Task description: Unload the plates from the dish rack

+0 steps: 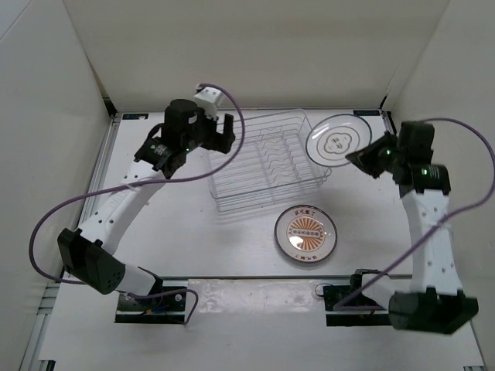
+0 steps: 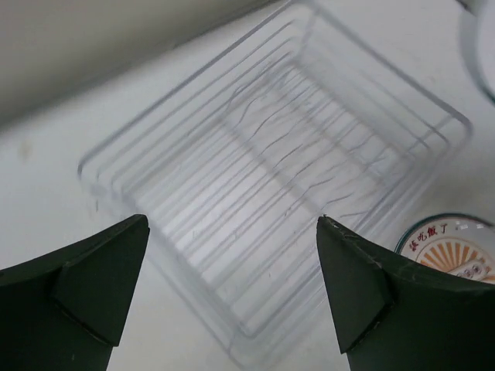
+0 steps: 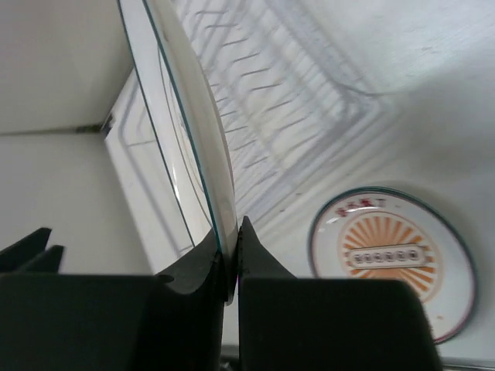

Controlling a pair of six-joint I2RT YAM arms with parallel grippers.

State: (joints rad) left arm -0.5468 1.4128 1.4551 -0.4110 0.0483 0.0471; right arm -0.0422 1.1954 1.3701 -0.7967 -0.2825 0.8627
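My right gripper draws back and down to the bare tabletop beside the orange sunburst plate (image 1: 305, 235) next and releases the rim there, since that patch is empty.
The wire dish rack (image 1: 267, 162) stands at the back middle of the table with nothing in it; it also shows in the left wrist view (image 2: 271, 178) and the right wrist view (image 3: 286, 100). The orange sunburst plate (image 1: 305, 235) lies flat on the table in front of the rack's right end, and shows in the right wrist view (image 3: 390, 259) and the left wrist view (image 2: 452, 247). My right gripper (image 1: 362, 157) is shut on the rim of the white ringed plate (image 1: 339, 140), held in the air at the rack's right end; in the right wrist view (image 3: 186, 131) it stands edge-on. My left gripper (image 1: 219, 133) is open and empty above the rack's left end.
White walls close in the back and both sides of the table. Purple cables loop from both arms. The arm bases sit at the near edge.
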